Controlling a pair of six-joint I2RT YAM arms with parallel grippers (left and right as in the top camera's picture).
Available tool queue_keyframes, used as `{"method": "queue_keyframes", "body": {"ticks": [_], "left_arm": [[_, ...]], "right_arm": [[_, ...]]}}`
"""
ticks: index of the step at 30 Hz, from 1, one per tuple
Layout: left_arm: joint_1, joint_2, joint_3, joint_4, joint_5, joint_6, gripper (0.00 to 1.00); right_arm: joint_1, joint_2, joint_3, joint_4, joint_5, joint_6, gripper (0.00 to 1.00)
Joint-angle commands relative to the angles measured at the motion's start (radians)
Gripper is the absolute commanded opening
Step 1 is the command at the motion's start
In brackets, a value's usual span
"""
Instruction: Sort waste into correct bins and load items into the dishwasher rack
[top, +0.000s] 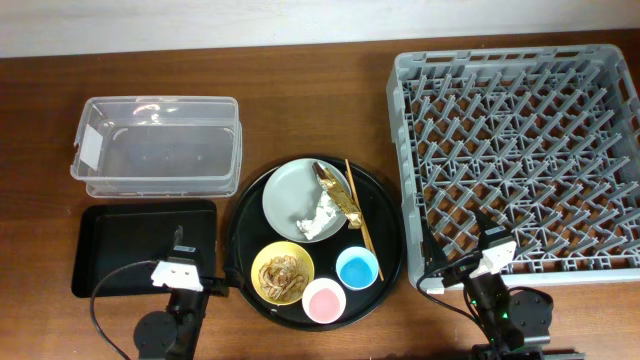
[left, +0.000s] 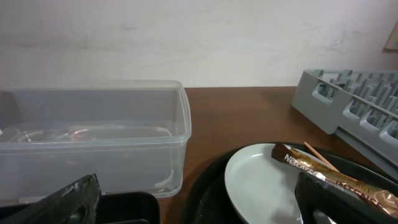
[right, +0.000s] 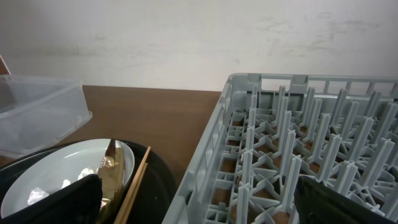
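Observation:
I will swing my left gripper to the right in the overhead view next and tilt my fingers down onto the blue cup's rim, because the blue cup stands on that side with its opening up.
A grey plate on the large round black tray holds crumpled white tissue and a gold foil wrapper; the plate and wrapper also show in the left wrist view. Chopsticks lie beside the plate. A yellow bowl holds brown noodle scraps. A blue cup and pink cup stand near it. My left gripper is open and empty over the shallow black tray. My right gripper is open and empty at the rack's front edge.
The clear plastic tub with a white label stands at the back left, empty; it also shows in the left wrist view. Bare brown table lies between tub and rack. The rack fills the right side.

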Motion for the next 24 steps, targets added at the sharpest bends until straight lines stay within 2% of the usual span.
{"method": "queue_keyframes", "body": {"ticks": [1,13,17,20,22,24], "left_arm": [[0.006,-0.009,-0.002,-0.004,0.018,0.016,0.99],[0.005,-0.008,-0.002,-0.004,0.037,0.016,0.99],[0.005,-0.009,-0.002,0.025,0.065,0.015,0.99],[0.005,-0.006,0.075,0.066,0.109,-0.095,0.99],[0.005,0.045,0.237,-0.043,0.108,-0.119,0.99],[0.006,0.196,0.495,-0.32,0.108,-0.119,0.99]], "right_arm": [[-0.007,-0.008,-0.008,0.0,-0.012,0.011,0.99],[-0.007,-0.008,-0.008,0.0,-0.021,0.011,0.99],[-0.006,-0.008,-0.003,0.027,-0.165,0.012,0.99],[-0.006,-0.004,0.117,-0.021,-0.203,0.151,0.99],[-0.006,0.031,0.265,-0.147,-0.22,0.17,0.99],[-0.006,0.156,0.505,-0.412,-0.218,0.17,0.99]]}}
